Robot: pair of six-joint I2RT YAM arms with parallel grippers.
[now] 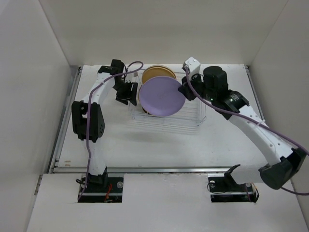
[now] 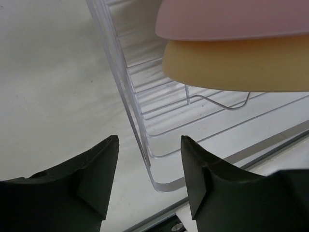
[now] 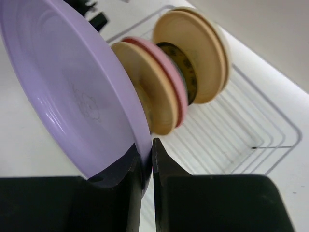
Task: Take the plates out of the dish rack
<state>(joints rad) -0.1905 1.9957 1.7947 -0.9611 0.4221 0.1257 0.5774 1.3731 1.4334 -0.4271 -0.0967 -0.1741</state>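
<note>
The robot should next move its right gripper back off the rack and down, and then put the lavender plate on the empty table between rack (image 1: 189,122) and front bar.
The silver wire dish rack (image 1: 189,122) stands at the table's middle back. My right gripper (image 1: 185,90) is shut on the right rim of the lavender plate (image 1: 162,95), holding it on edge over the rack; the plate's rim (image 3: 72,92) sits between the fingers (image 3: 147,159). Behind it in the rack stand a tan-orange plate (image 3: 147,87), a pink plate (image 3: 169,72), a small dark-yellow patterned plate (image 3: 186,72) and a cream plate (image 3: 193,53). My left gripper (image 1: 126,93) is open and empty at the rack's left end, its fingers either side of the rack's corner wire (image 2: 145,150).
White walls close in the table on the left, back and right. A metal rail (image 1: 159,169) runs along the table's front edge. The pink plate (image 2: 231,19) and tan-orange plate (image 2: 236,65) stand in the rack in the left wrist view.
</note>
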